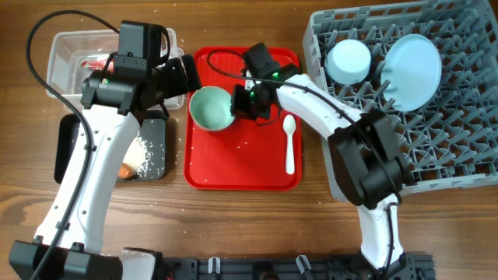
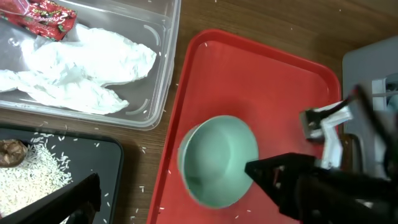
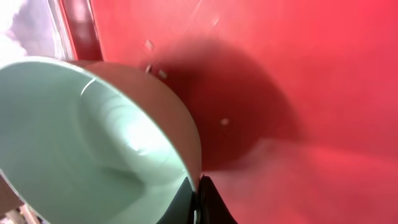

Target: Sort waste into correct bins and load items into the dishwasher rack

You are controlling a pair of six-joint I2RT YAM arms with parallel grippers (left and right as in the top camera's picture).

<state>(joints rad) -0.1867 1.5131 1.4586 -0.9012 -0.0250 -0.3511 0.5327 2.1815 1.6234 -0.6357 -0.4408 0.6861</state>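
Note:
I will lift the bowl across to the rack's empty gap (image 1: 377,82) beside the plate, right of my right gripper in the overhead view, and release it.
A pale teal bowl (image 1: 210,109) (image 2: 217,160) (image 3: 93,137) is held tilted above the flat red serving tray (image 1: 241,167). My right gripper (image 1: 237,103) (image 3: 198,190) is shut on the bowl's rim. My left gripper (image 1: 185,76) (image 2: 180,199) is open and empty above the tray's left edge. The clear tub (image 1: 66,50) (image 2: 163,74) holds the white napkin (image 2: 87,65) and the red wrapper (image 2: 46,17). The black tray (image 1: 152,148) (image 2: 106,155) holds rice (image 2: 28,177), a brown scrap (image 2: 9,152) and an orange piece (image 1: 127,169). The white spoon (image 1: 289,144) lies on the red tray. The yellow cup is out of view.
The grey dishwasher rack (image 1: 436,148) stands at the right with a second pale bowl (image 1: 348,61) and the pale blue plate (image 1: 412,70) in its far part. Loose rice grains lie on the wood between the black tray and the red tray.

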